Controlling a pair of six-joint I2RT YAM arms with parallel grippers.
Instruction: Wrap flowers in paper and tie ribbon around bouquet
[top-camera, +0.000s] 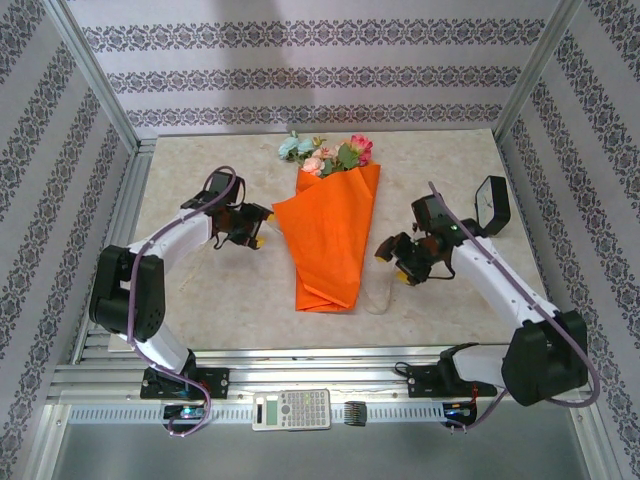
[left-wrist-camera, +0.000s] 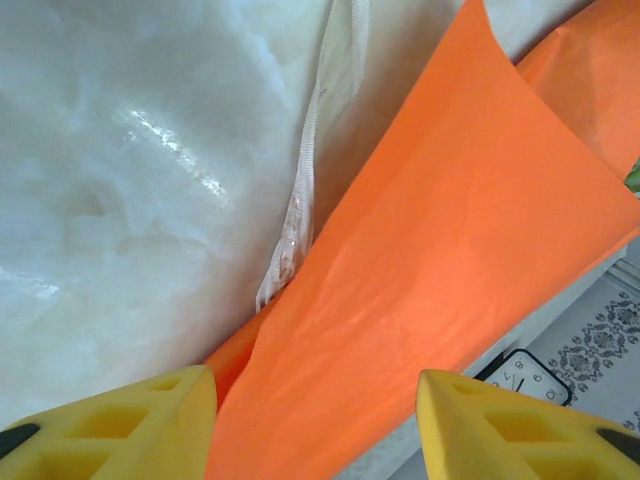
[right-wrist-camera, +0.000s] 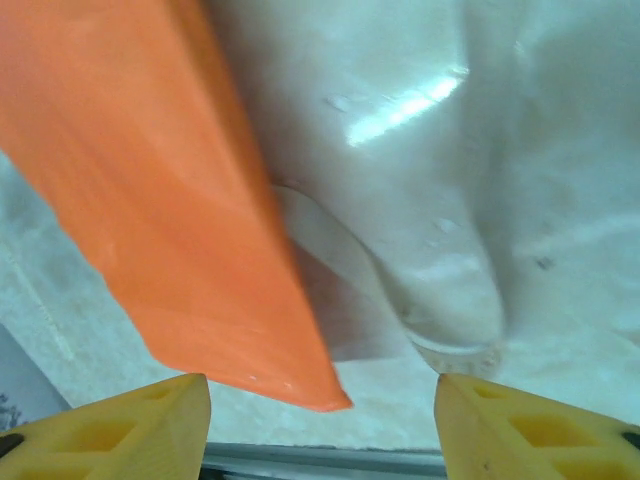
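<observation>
I need to bring the fingers of my right gripper down and back toward my base onto the ribbon's loop next, since the loop is clear of the paper.
The bouquet lies in the middle of the table: an orange paper cone with its narrow end toward me. Pink, red and pale blue flowers stick out of its far, wide end. A pale ribbon runs out from under the paper on the left and loops beside the cone's lower right corner. My left gripper is open just left of the cone, its yellow fingers apart with nothing held. My right gripper is open just right of the cone, also holding nothing.
A calculator rests on the metal rail between the arm bases. A black framed object stands behind the right arm. Aluminium posts and patterned walls enclose the marble-look table.
</observation>
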